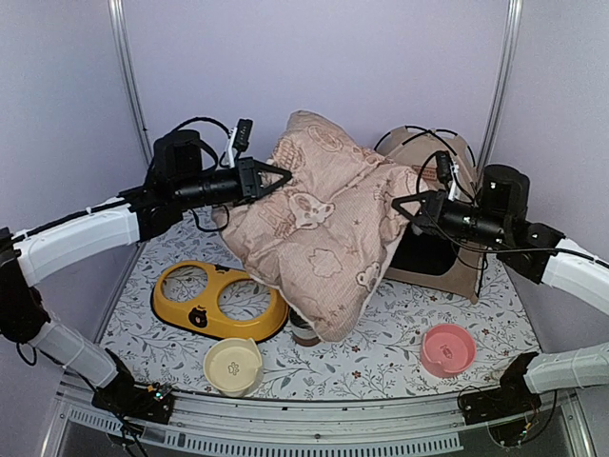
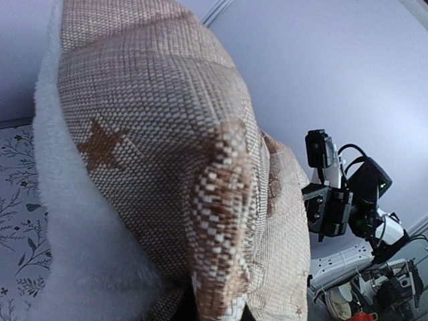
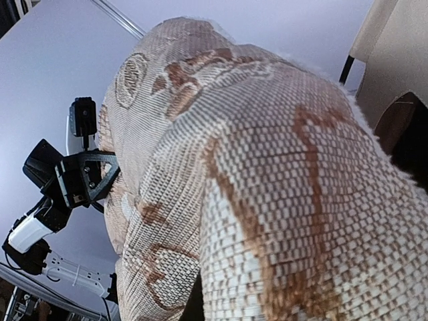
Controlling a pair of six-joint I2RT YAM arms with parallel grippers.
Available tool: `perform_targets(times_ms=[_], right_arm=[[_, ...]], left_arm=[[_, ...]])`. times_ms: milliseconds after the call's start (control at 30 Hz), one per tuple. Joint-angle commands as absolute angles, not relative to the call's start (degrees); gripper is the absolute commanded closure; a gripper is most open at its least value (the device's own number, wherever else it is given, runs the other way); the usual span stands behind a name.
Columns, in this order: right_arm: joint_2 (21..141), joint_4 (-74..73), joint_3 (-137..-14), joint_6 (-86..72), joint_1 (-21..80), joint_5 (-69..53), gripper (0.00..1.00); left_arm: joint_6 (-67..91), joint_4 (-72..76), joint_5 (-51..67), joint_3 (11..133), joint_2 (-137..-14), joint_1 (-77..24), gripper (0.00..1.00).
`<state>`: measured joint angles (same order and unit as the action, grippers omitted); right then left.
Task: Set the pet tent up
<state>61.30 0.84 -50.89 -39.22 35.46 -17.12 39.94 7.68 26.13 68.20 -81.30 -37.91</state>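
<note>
My right gripper should turn toward the pet tent (image 1: 455,157) next, because the cushion is still hanging outside. Then it should lower the cushion's edge into the dark opening to let go of it.
The pet tent (image 1: 455,157) stands at the back right, tan fabric with thin black poles and a dark opening facing front. In the right wrist view a corner of the pet tent (image 3: 401,60) shows at the upper right. A pinkish-beige patterned cushion (image 1: 319,224) hangs between both arms, its lower end drooping to the table. My left gripper (image 1: 278,177) is shut on the cushion's upper left edge. My right gripper (image 1: 404,206) is shut on its right edge, just in front of the tent. The cushion (image 2: 167,134) fills both wrist views (image 3: 267,167) and hides my own fingers.
On the floral mat (image 1: 381,324), a yellow double-bowl feeder (image 1: 171,303) lies front left, a cream bowl (image 1: 233,367) near the front edge, and a pink bowl (image 1: 447,349) front right. A small dark object (image 1: 303,330) peeks out under the cushion. Purple walls enclose the back and sides.
</note>
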Motion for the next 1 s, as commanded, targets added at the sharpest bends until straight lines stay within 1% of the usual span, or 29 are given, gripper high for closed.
perform_targets(times_ms=[0, 233, 333, 467, 600, 700, 833, 967], right_arm=[[57.0, -10.0, -54.7, -38.8, 38.2, -10.7, 1.00], [53.4, -22.0, -55.2, -41.7, 43.0, -3.5, 1.00], [51.6, -24.3, -54.6, -43.0, 43.3, -2.5, 1.00], [51.7, -25.5, -52.7, -43.4, 43.4, -0.1, 1.00], [54.2, -26.2, -52.7, -41.9, 43.4, 5.6, 1.00], [57.5, -25.2, -54.1, -39.6, 43.4, 9.6, 1.00], [63.4, -24.5, -57.1, -35.3, 42.9, 14.0, 1.00], [67.8, -24.5, -59.9, -31.8, 40.3, 15.4, 1.00]], left_arm=[[37.1, 6.6, 30.1, 74.2, -87.1, -45.3, 1.00], [34.8, 1.1, 33.0, 84.8, -99.7, -54.3, 1.00], [34.0, -1.6, 35.2, 89.7, -105.4, -57.1, 1.00], [32.9, -4.8, 34.7, 95.4, -111.3, -58.9, 1.00], [32.5, -7.7, 34.1, 101.5, -118.4, -58.8, 1.00], [32.2, -10.7, 31.2, 106.8, -122.0, -58.6, 1.00], [32.6, -12.3, 25.3, 110.1, -124.2, -57.4, 1.00], [33.2, -11.7, 23.3, 111.5, -125.2, -56.2, 1.00]])
